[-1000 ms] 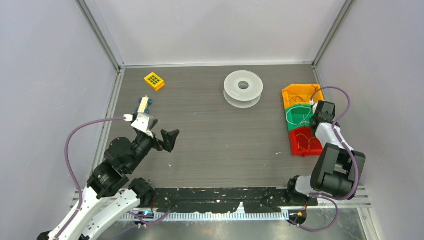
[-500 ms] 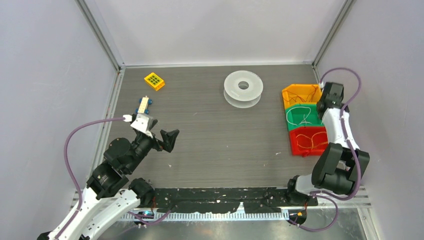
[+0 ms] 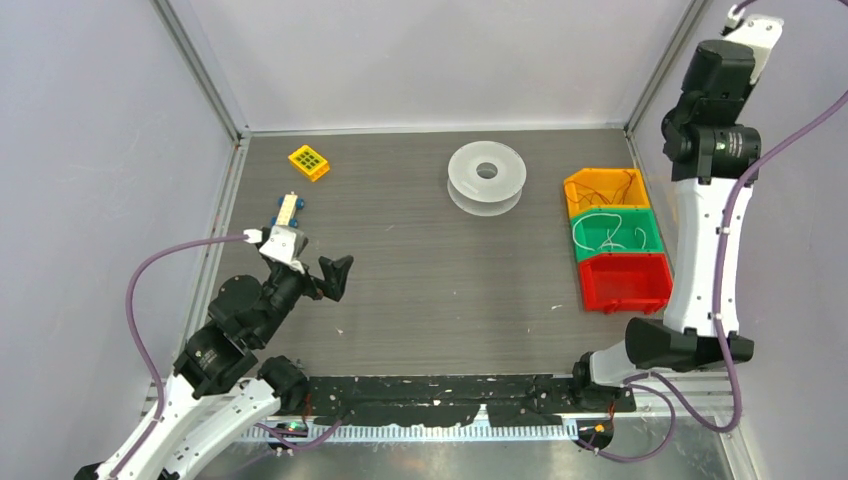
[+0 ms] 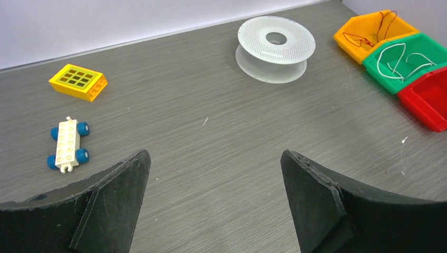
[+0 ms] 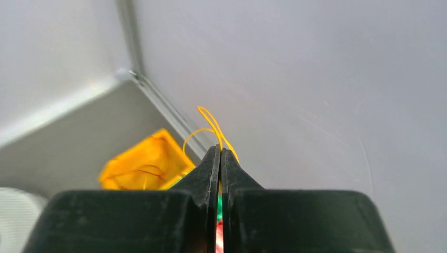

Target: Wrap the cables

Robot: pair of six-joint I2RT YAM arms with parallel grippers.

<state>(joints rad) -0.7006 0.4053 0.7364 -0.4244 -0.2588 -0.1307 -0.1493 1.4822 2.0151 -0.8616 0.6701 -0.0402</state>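
My left gripper reaches outward to the white spool next and turns its fingertips onto its upper rim (image 3: pixel 453 175) (image 4: pixel 242 42), since a gap shows beneath the rim.
My right gripper (image 5: pixel 220 153) is shut on the yellow-orange cable (image 5: pixel 211 118); thin loops of it stick out above the fingertips. The right arm (image 3: pixel 715 120) is raised high at the far right corner, above the bins, and its fingers do not show clearly in the top view. The red bin (image 3: pixel 625 283) holds no wire. The white spool (image 3: pixel 486 177) lies flat at the back middle of the table and also shows in the left wrist view (image 4: pixel 275 48). My left gripper (image 3: pixel 335 275) is open and empty, high over the left side of the table (image 4: pixel 216 158).
An orange bin (image 3: pixel 600 190) with dark red wires and a green bin (image 3: pixel 612 235) with a thin white wire stand behind the red bin at the right. A yellow brick (image 3: pixel 309 162) and a white wheeled brick (image 3: pixel 287 211) lie at the back left.
The right arm has risen from the red bin to high up in the far right corner, taking the yellow-orange cable out of the bin. The left arm has barely moved.
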